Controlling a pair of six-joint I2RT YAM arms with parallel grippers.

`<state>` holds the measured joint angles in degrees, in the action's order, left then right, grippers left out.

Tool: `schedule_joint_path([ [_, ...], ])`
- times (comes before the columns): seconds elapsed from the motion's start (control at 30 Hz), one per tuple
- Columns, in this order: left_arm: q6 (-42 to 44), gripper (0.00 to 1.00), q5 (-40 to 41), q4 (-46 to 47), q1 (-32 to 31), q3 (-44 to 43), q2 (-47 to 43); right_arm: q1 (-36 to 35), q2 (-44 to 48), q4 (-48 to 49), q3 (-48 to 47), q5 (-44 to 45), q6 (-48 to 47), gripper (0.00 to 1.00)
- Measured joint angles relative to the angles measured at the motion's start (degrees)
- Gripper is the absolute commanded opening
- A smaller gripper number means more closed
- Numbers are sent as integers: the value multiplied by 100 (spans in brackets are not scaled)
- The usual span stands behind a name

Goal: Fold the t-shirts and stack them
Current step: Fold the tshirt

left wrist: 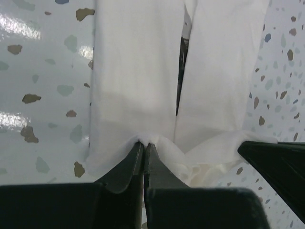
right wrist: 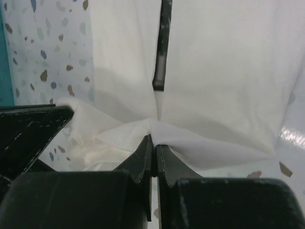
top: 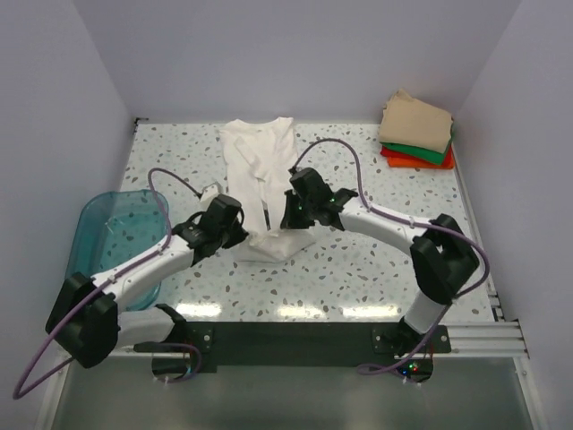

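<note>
My right gripper carries the pinched hem outward over the long flaps toward the shirt's far end next and opens, since the flaps still lie flat.
A white t-shirt (top: 260,175) lies lengthwise at the table's middle, its sides folded inward so a dark slit (left wrist: 181,71) runs between the two flaps. My left gripper (top: 243,235) is shut on the shirt's near hem at the left (left wrist: 144,141). My right gripper (top: 288,222) is shut on the near hem at the right (right wrist: 154,135). The cloth (right wrist: 214,71) bunches up at both pinches. A stack of folded t-shirts sits at the far right corner: tan (top: 415,123) on top, green (top: 428,153) under it, orange-red (top: 405,160) at the bottom.
A translucent teal bin (top: 115,242) stands at the left edge beside the left arm. White walls close the table at the back and both sides. The speckled tabletop (top: 376,269) spreads between the shirt and the stack.
</note>
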<state>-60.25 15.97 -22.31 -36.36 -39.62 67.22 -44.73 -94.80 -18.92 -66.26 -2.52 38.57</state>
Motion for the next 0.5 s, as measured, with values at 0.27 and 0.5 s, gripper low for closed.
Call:
schedule_joint_path([
  [0.27,717,0,-570,640,1204,-968,1443,754,-1593,-76,-1617,-120,-157,0],
  [0.5,1040,0,-1038,981,1917,-1840,2549,1209,-2505,-70,-2841,-306,-249,0],
])
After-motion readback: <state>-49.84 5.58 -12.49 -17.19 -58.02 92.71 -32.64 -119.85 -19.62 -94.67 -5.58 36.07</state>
